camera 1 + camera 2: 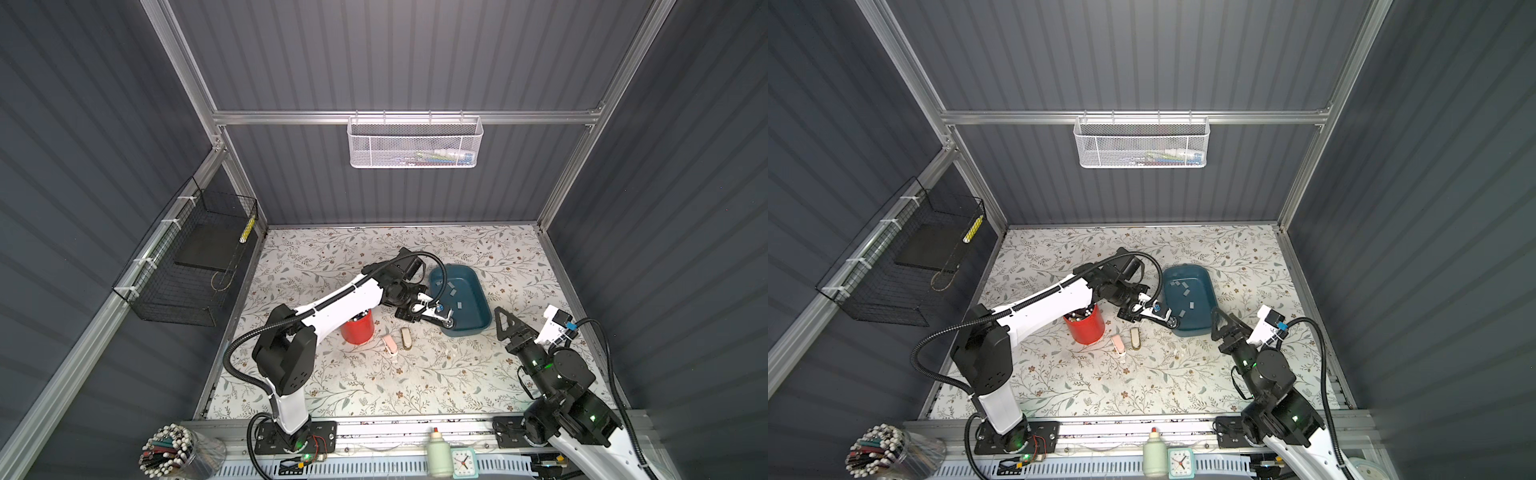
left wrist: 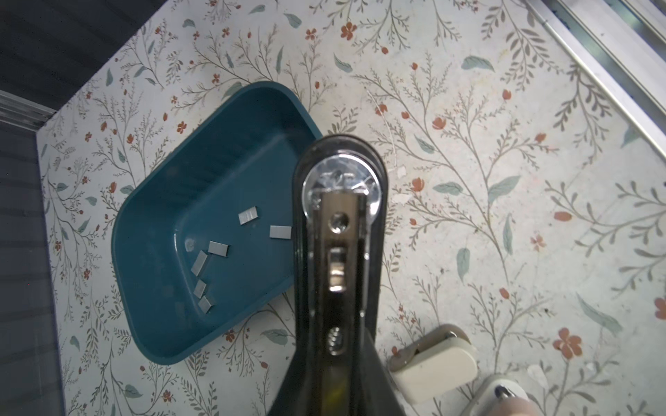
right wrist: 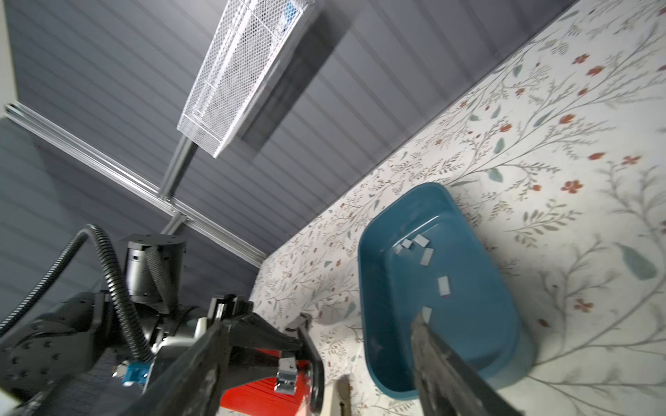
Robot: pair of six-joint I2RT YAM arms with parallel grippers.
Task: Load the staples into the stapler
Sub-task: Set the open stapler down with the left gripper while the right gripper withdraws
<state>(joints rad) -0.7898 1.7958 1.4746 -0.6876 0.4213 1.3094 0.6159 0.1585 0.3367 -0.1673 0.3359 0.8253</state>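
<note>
The black stapler's front still overlaps the tray's rim, so my left gripper should next turn and lower it onto the tabletop beside the tray's near end to release it.
My left gripper is shut on the rear of the black stapler. The stapler's metal rail and spring show on top, and its front end reaches the near-left rim of the teal tray. Several small grey staples lie loose on the tray floor. My right gripper hovers open just right of the tray's near end, with nothing between its fingers.
A red cup of pens stands under my left forearm. A pink mini stapler and a beige one lie in front of the black stapler. A white mesh basket hangs on the back wall, a black wire basket on the left wall.
</note>
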